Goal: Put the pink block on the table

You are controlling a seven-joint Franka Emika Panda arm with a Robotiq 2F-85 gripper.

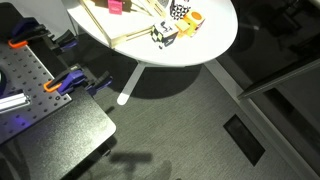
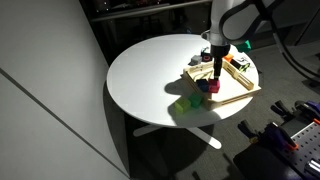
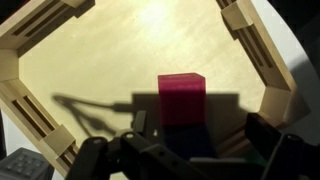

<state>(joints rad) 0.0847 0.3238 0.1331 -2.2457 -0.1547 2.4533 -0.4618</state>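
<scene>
The pink block [image 3: 181, 97] lies below with a gap to each open finger, so I need to move my gripper down around the block's sides next and close on it.
The pink block [image 3: 181, 97] lies inside a shallow wooden tray [image 3: 90, 60] on the round white table [image 2: 150, 70]. In the wrist view a dark blue block is at its near side. My gripper [image 3: 185, 150] is open, with a finger on each side of the block and a gap to both. In an exterior view the gripper [image 2: 217, 72] points straight down into the tray [image 2: 240, 92], just above the pink block [image 2: 213, 86]. The block also shows at the top edge of an exterior view [image 1: 115, 6]; the gripper is out of that frame.
A dark blue block [image 2: 203, 86] sits beside the pink one. Green blocks [image 2: 185, 103] lie on the table by the tray. Two black-and-white cubes [image 1: 163, 33] and an orange piece [image 1: 192, 20] lie near the table edge. A black perforated workbench [image 1: 30, 75] with orange clamps stands nearby.
</scene>
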